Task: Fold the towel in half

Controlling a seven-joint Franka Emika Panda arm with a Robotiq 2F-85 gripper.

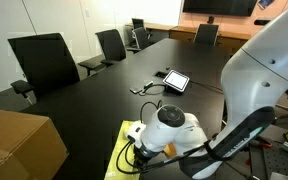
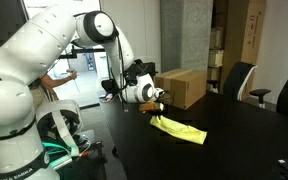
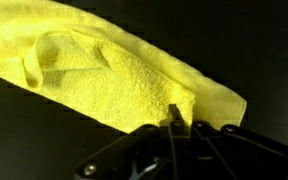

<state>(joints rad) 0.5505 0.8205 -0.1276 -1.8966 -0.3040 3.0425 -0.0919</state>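
Observation:
My gripper carries the held edge outward to the bare tabletop (image 1: 88,156) beside the cardboard box next and releases it, because the towel still lies bunched.
The yellow-green towel (image 3: 104,75) lies bunched and partly folded on the black table (image 2: 234,140). It shows in both exterior views, as a strip beside the arm (image 1: 122,152) and as a crumpled band on the tabletop (image 2: 182,129). My gripper (image 3: 177,125) is shut on the near edge of the towel and lifts that edge a little. In an exterior view the gripper (image 2: 160,107) sits just above one end of the towel. The fingertips are in plain view, pinching the edge of the cloth.
A brown cardboard box (image 2: 182,87) stands on the table behind the gripper; it also shows at the near corner (image 1: 19,145). A tablet and cables (image 1: 174,80) lie mid-table. Office chairs (image 1: 44,60) line the table edges.

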